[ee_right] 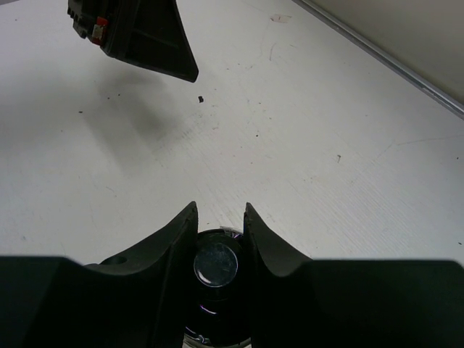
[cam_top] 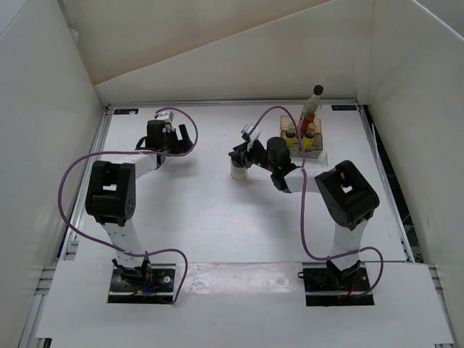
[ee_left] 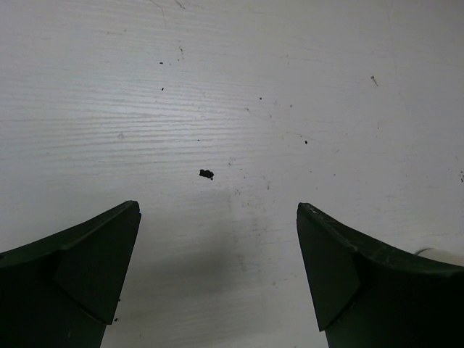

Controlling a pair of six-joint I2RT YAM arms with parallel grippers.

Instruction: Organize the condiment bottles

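I should next lift the squat whitish bottle with my right gripper, move it right in the top view to the tray's near end (cam_top: 312, 160) by the grouped yellow bottles, lower it and let go.
My right gripper (cam_top: 238, 156) is shut on the dark cap of the squat whitish bottle (cam_top: 238, 171), which stands on the table left of the tray. In the right wrist view the right gripper (ee_right: 220, 212) has both fingers pressed against the round dark cap (ee_right: 216, 264). The taller clear bottle (cam_top: 313, 109) with black cap and red label stands in the brownish tray (cam_top: 319, 147), with the two tiny yellow bottles (cam_top: 291, 135) (cam_top: 309, 134) in front of it. My left gripper (cam_top: 174, 141) is open and empty over bare table at the far left; in its wrist view it (ee_left: 217, 217) holds nothing.
White walls close in the table on the left, back and right. The left gripper's finger (ee_right: 148, 40) shows ahead of the right gripper. A small black speck (ee_left: 206, 174) lies on the table under the left gripper. Purple cables loop around both arms.
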